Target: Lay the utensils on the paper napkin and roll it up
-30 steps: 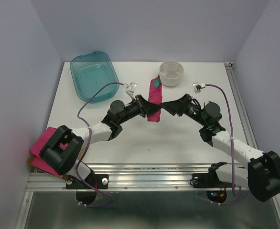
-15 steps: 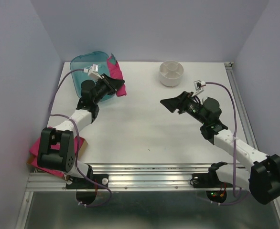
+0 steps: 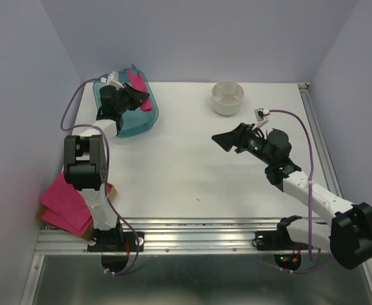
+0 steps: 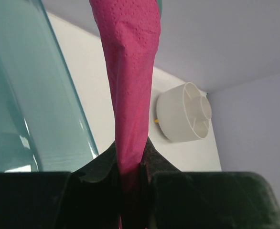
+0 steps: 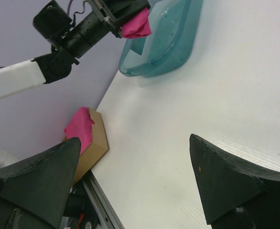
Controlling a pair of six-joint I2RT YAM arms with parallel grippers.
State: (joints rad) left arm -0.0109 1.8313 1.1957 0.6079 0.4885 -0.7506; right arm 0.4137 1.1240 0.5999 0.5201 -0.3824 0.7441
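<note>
I should lower the rolled paper napkin with my left gripper from above the teal bin's open top, between the bin's sides, toward its bottom (image 3: 131, 113) (image 4: 5, 128).
The paper napkin (image 3: 135, 80) is a rolled magenta-pink bundle, pinched near one end by my left gripper (image 3: 139, 99). The gripper holds it over the teal bin (image 3: 119, 113) at the back left. In the left wrist view the roll (image 4: 130, 71) rises from between the shut jaws of that gripper (image 4: 129, 167), beside the bin wall (image 4: 30, 95). The utensils are hidden; none shows outside the roll. My right gripper (image 3: 227, 138) is open and empty over the middle of the table (image 5: 135, 143). Its view shows the roll (image 5: 136, 25) above the bin (image 5: 168, 43).
A white round divided cup (image 3: 228, 96) stands at the back centre and also shows in the left wrist view (image 4: 183, 112). A pile of pink napkins (image 3: 65, 200) lies on a cardboard holder (image 5: 94, 143) off the table's left front edge. Side walls stand close.
The left arm has carried the pink roll from the table's middle to over the teal bin at the back left. The right gripper has come away from the roll and stays near the middle.
</note>
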